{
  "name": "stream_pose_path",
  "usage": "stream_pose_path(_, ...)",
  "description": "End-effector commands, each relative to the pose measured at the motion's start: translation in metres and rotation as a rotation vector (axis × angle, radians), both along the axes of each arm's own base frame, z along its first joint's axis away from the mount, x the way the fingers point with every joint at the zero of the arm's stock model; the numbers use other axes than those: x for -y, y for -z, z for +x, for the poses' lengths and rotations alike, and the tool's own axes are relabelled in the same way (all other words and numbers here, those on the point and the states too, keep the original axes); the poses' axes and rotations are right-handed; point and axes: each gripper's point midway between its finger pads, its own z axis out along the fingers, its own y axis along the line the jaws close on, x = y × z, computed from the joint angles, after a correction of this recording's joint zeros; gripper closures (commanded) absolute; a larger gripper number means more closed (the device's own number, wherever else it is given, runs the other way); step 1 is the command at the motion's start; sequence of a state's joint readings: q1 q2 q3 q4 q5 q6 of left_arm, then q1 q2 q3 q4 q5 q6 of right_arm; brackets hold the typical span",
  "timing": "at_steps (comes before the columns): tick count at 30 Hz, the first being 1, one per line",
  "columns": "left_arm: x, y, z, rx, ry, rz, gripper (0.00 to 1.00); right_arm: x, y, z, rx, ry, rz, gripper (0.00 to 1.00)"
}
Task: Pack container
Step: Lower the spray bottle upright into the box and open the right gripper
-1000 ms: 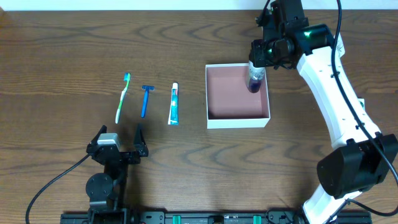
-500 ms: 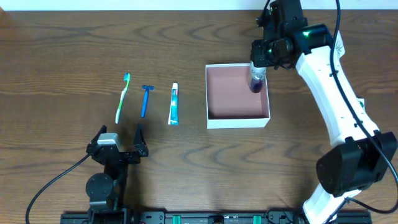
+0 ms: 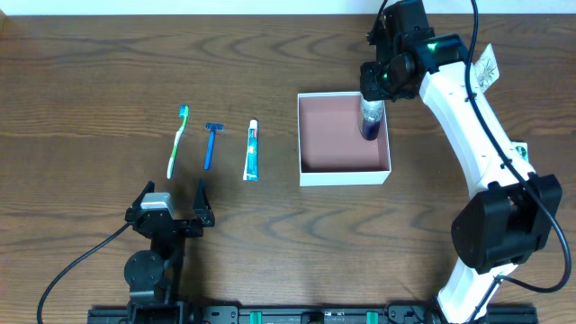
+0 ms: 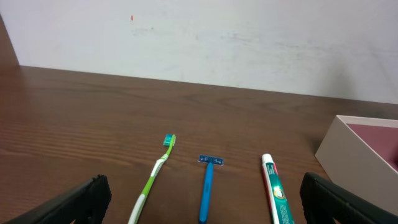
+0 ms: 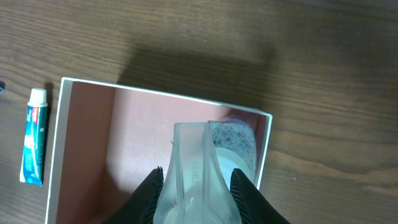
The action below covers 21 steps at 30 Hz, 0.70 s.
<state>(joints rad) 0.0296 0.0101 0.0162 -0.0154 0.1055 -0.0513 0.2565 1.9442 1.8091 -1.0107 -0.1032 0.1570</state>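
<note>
I will lower the clear bottle next with my right gripper toward the pink bottom of the box below it and let go, because the bottle hangs inside the box's rim.
The container [image 3: 345,174] is a shallow white box with a dusty-pink inside, right of the table's middle; it also shows in the right wrist view [image 5: 59,149] and at the left wrist view's right edge [image 4: 348,140]. My right gripper [image 3: 373,88] is shut on a clear bottle with blue-purple contents [image 3: 370,121], [image 5: 196,180], holding it over the box's far right corner. A green toothbrush [image 3: 177,141], a blue razor [image 3: 211,144] and a toothpaste tube [image 3: 252,150] lie in a row left of the box. My left gripper [image 3: 171,211] is open and empty, near the table's front edge.
A white wall rises behind the table's far edge [image 4: 199,43]. The toothpaste tube also shows in the right wrist view [image 5: 34,137]. The right arm's white links [image 3: 486,144] reach over the table's right side. A black rail [image 3: 288,315] runs along the front.
My right gripper with the bottle has come down slightly over the box's corner. The left arm and the toiletries have not moved.
</note>
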Motion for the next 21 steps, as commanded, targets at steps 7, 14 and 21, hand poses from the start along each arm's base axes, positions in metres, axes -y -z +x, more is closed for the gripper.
stream_pose_path(7,0.0043,0.0155,-0.0012,-0.05,0.023,0.003,0.02,0.0003,0.0041,0.0107,0.009,0.013,-0.003,0.73)
stream_pose_path(14,0.0043,0.0155,-0.0012,-0.05,0.023,0.003,0.02,-0.0001,0.0042,0.0128,0.016,0.013,-0.002,0.72)
stream_pose_path(21,0.0043,0.0155,-0.0012,-0.05,0.023,0.003,0.02,0.004,0.0044,0.0138,0.015,0.022,-0.003,0.62)
